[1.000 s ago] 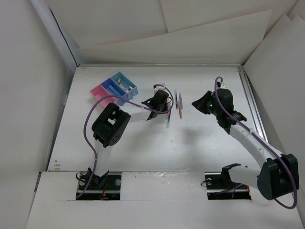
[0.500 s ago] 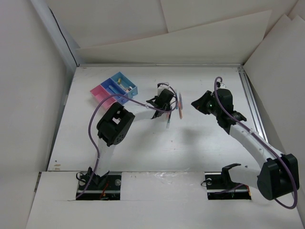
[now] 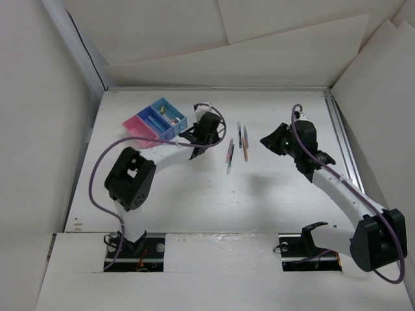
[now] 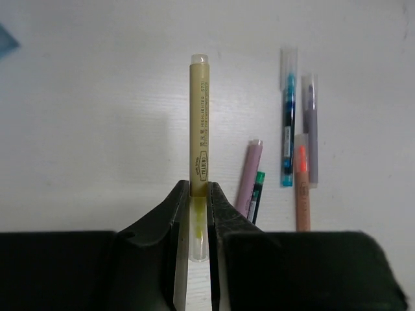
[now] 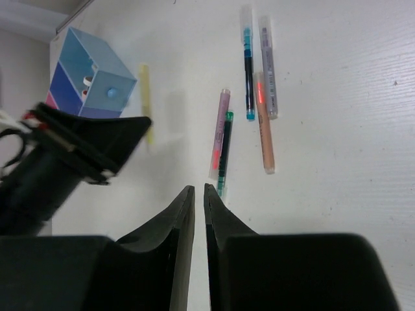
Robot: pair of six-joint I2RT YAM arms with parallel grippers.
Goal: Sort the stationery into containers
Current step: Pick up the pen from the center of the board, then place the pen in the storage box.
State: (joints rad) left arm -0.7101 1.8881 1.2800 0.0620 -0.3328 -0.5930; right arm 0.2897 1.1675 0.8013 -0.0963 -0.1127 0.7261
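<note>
I will move my left gripper to the left in the top view next, over the empty pink bin [image 3: 137, 129], and let go of the highlighter there.
My left gripper [image 4: 199, 189] is shut on a yellow highlighter [image 4: 199, 123] and holds it above the table. In the top view this gripper [image 3: 203, 127] is just right of the joined bins, one pink [image 3: 136, 127] and the others light blue [image 3: 166, 115]. A pink pen [image 4: 248, 176], a green one [image 4: 257, 195], a blue one [image 4: 287, 123], a grey one [image 4: 310, 129] and an orange one [image 4: 302, 191] lie on the table to its right [image 3: 235, 148]. My right gripper [image 5: 199, 189] is shut and empty, hovering near the pens [image 5: 224, 136], and shows in the top view [image 3: 268, 140].
The blue bins [image 5: 91, 81] hold small pieces. White walls enclose the table on the left, back and right [image 3: 337, 123]. A purple cable [image 3: 107, 162] loops beside my left arm.
My left gripper has moved left from the group of pens towards the bins, carrying the yellow highlighter. Its elbow swung left too. The right arm has not moved.
</note>
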